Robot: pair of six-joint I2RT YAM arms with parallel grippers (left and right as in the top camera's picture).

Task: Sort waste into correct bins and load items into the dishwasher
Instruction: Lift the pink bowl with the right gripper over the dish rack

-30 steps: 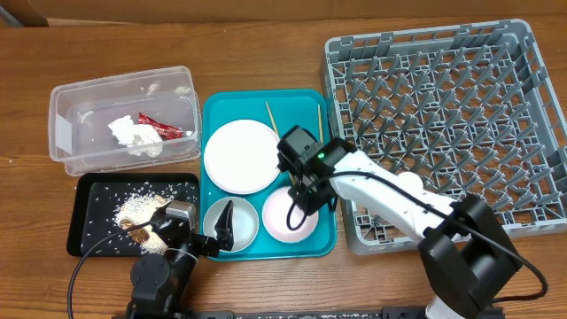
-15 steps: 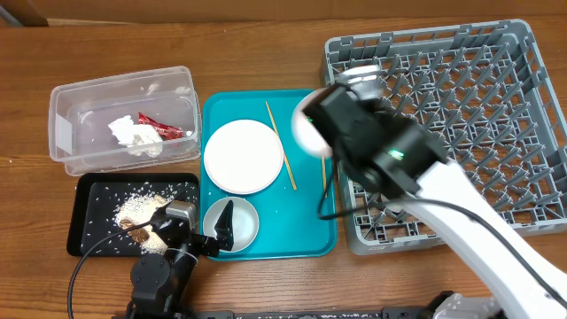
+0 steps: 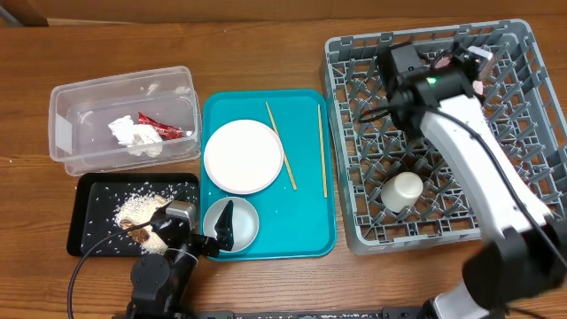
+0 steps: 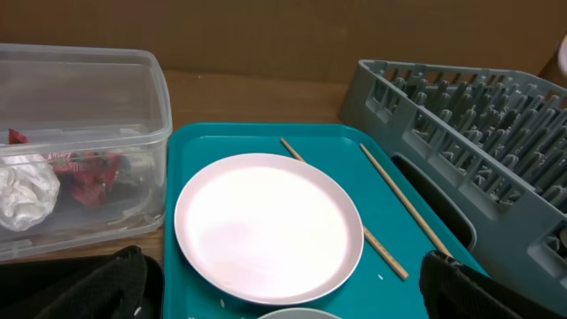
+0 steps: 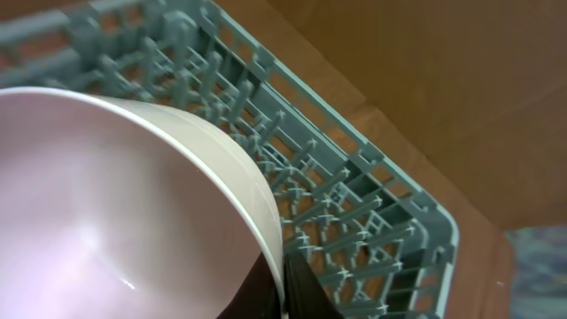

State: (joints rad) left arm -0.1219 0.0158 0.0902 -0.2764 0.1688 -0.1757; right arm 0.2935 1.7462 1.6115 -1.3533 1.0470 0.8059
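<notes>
The dish rack's wires beyond the white cup lie below my right gripper, to its left in the overhead view, so it will lower sideways and release the pink bowl.
My right gripper [image 5: 282, 283] is shut on the rim of the pink bowl [image 5: 124, 204], holding it tilted above the far part of the grey dish rack [image 5: 354, 168]. From overhead, that gripper [image 3: 463, 64] and the pink bowl's edge [image 3: 479, 59] hang over the rack [image 3: 532, 133]. A small white cup [image 3: 406, 190] sits upside down in the rack. My left gripper [image 3: 226, 227] stands open over the white bowl [image 3: 244, 232] on the teal tray. The plate [image 4: 268, 226] and two chopsticks [image 4: 341, 206] [image 4: 403, 199] lie ahead of its fingers [image 4: 478, 288].
The clear tub [image 3: 71, 133] holds a white napkin [image 3: 131, 135] and a red wrapper [image 3: 161, 127]. The black tray [image 3: 89, 226] carries rice and brown scraps [image 3: 137, 211]. The teal tray [image 3: 306, 221] lies between the bins and the rack.
My right arm lifted the pink bowl off the teal tray and carried it right and back, over the rack. The left arm has not moved.
</notes>
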